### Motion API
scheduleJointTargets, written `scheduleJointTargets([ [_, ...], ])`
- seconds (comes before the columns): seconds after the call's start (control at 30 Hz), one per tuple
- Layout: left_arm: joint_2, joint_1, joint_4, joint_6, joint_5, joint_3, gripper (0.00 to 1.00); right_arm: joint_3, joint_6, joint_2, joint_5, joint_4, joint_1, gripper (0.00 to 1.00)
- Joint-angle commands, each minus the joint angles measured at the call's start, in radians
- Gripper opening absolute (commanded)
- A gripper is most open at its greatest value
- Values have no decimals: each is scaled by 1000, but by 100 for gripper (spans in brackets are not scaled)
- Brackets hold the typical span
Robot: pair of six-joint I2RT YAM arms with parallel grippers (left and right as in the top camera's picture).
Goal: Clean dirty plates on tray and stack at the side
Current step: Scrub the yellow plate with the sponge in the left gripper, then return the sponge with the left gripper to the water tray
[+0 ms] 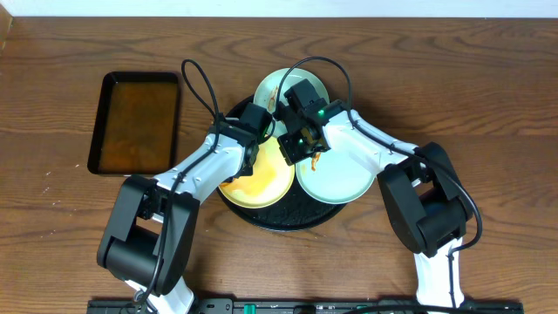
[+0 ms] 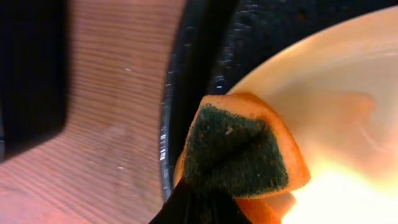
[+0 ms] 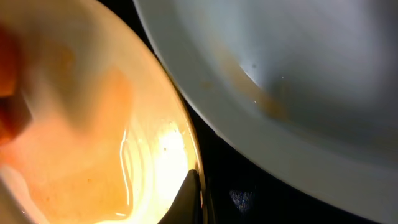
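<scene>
My left gripper swings up off the plate and down over the rectangular tray (image 1: 145, 139), to its left in the overhead view, to release the sponge next.
The round black tray (image 1: 288, 218) holds three plates. A pale yellow plate (image 1: 261, 183) with wet orange smears lies front left, a mint plate (image 1: 340, 174) front right, and another pale plate (image 1: 270, 85) at the back. My left gripper (image 1: 261, 139) is shut on an orange sponge with a green scrub face (image 2: 239, 146), held at the yellow plate's (image 2: 336, 93) edge by the tray rim (image 2: 205, 56). My right gripper (image 3: 194, 196) pinches the yellow plate's rim (image 3: 81, 124). The mint plate (image 3: 298, 62) beside it shows a brown smear.
A smaller rectangular black tray (image 1: 135, 122) sits on the wooden table to the left. Both arms reach in over the round tray from opposite sides, with cables looping above them.
</scene>
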Motion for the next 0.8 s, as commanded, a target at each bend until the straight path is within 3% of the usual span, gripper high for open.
scheduleJointTargets([
  [0.0, -51, 12, -20, 10, -139, 51, 7, -1, 1, 16, 26, -2, 7, 1],
  [0.37, -321, 66, 54, 10, -122, 61, 7, -1, 1, 17, 26, -2, 7, 1],
  [0.63, -306, 450, 273, 9, 297, 61, 8, -1, 1, 16, 26, -2, 7, 1],
  [0.77, -278, 639, 359, 9, 423, 61, 8, -1, 1, 17, 26, 2, 7, 1],
])
